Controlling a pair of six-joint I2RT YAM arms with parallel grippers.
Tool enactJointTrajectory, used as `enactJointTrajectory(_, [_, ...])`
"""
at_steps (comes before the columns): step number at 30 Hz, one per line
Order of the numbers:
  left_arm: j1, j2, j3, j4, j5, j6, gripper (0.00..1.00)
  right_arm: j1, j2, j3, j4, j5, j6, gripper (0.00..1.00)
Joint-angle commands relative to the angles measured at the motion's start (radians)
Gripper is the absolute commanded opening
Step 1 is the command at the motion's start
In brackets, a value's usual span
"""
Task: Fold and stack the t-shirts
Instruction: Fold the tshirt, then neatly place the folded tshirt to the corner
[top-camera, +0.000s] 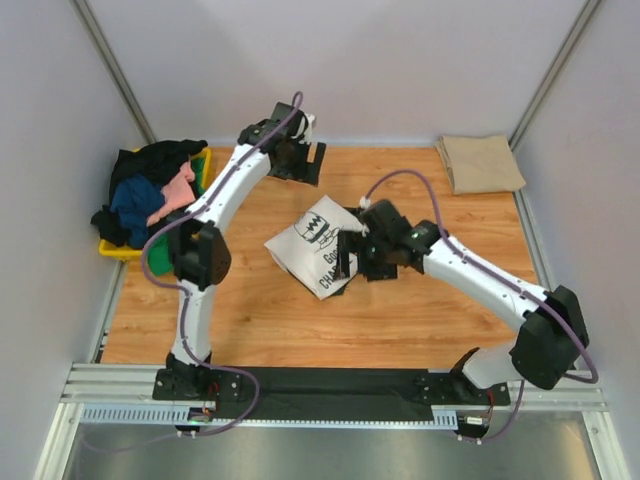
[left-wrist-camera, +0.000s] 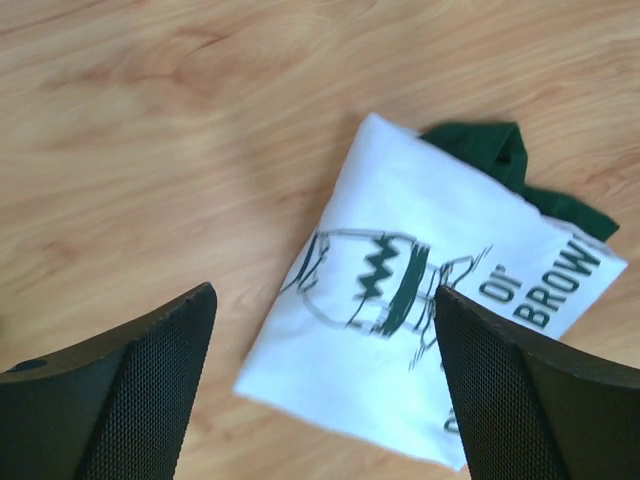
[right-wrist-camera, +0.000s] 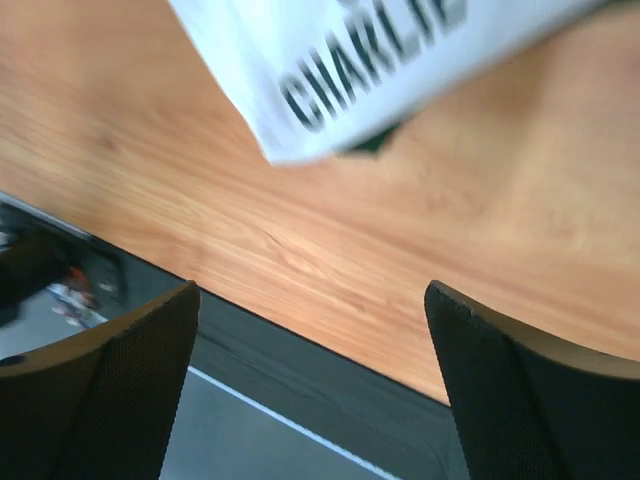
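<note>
I should move my right gripper outward from the lettering, turn it, and bring it down onto the cream t-shirt's far edge with the green sleeve (left-wrist-camera: 503, 160).
A folded cream t-shirt (top-camera: 315, 243) with black print lies mid-table, a dark green sleeve (left-wrist-camera: 503, 160) poking out from under it. In the left wrist view the cream t-shirt (left-wrist-camera: 400, 300) lies below my left gripper (left-wrist-camera: 325, 390), which hangs open and empty above it. From the top, the left gripper (top-camera: 308, 162) hovers near the back wall. My right gripper (top-camera: 347, 256) stands at the shirt's right edge, open and holding nothing. In the right wrist view the printed t-shirt edge (right-wrist-camera: 380, 50) lies beyond the right gripper (right-wrist-camera: 310, 390). A folded tan t-shirt (top-camera: 480, 163) rests at the back right.
A yellow tray (top-camera: 118, 250) at the left edge holds a heap of black, blue and pink shirts (top-camera: 150, 190). Grey walls close in the back and sides. A black rail (right-wrist-camera: 330, 370) runs along the table's near edge.
</note>
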Motion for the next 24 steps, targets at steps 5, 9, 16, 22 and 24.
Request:
enactJointTrajectory(5, [0.02,-0.413,-0.287,-0.073,-0.192,-0.007,0.96,-0.274,0.162,0.393,-0.023,-0.078,-0.302,0.97])
enactJointTrajectory(9, [0.02,-0.621,-0.591,-0.065,-0.156,-0.11,0.96,-0.409,0.341,0.613,-0.015,-0.251,-0.409,0.98])
enactJointTrajectory(16, [0.02,-0.911,-1.129,0.178,-0.013,-0.349,0.95,-0.463,0.743,0.937,-0.041,-0.363,-0.494,0.96])
enactJointTrajectory(22, [0.001,-0.997,-1.411,0.496,0.233,-0.435,0.93,-0.463,0.955,1.105,-0.027,-0.414,-0.497,0.97])
enactJointTrajectory(24, [0.001,-1.01,-1.456,0.548,0.236,-0.432,0.93,-0.459,1.027,1.135,-0.035,-0.431,-0.489,0.97])
